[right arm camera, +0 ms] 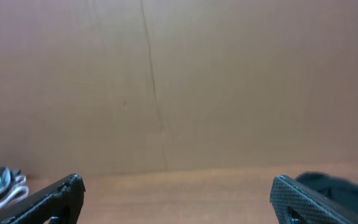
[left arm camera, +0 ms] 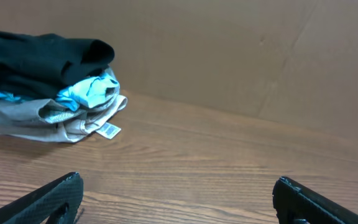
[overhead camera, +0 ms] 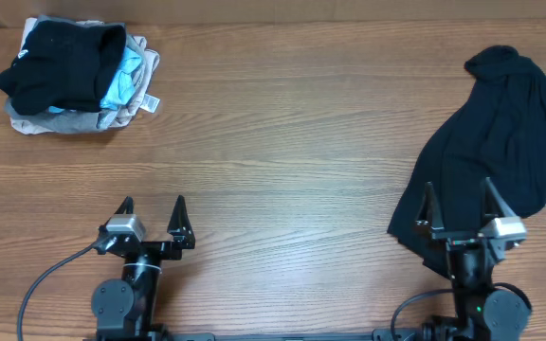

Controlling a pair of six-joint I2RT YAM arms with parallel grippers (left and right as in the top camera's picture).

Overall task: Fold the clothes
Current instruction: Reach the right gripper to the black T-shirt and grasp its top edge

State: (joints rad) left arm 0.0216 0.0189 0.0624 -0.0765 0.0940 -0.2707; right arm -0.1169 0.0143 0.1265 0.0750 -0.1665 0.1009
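Note:
The robot's right gripper should move outward and to the right in the overhead view, tilting down onto the shirt's edge next to the shirt's corner that sticks out, as the shirt is lying unfolded.
A large black shirt (overhead camera: 496,142) lies crumpled and unfolded at the right of the wooden table; a bit of it shows at the right of the right wrist view (right arm camera: 340,186). A pile of folded black, light-blue and beige garments (overhead camera: 74,76) sits at the far left corner, with a small white tag; it also shows in the left wrist view (left arm camera: 48,87). My right gripper (overhead camera: 459,201) is open and empty, above the shirt's near edge. My left gripper (overhead camera: 153,210) is open and empty over bare wood near the front left.
A brown cardboard wall (left arm camera: 229,50) stands along the table's far edge. Bare wooden tabletop (overhead camera: 282,161) lies between the pile and the shirt.

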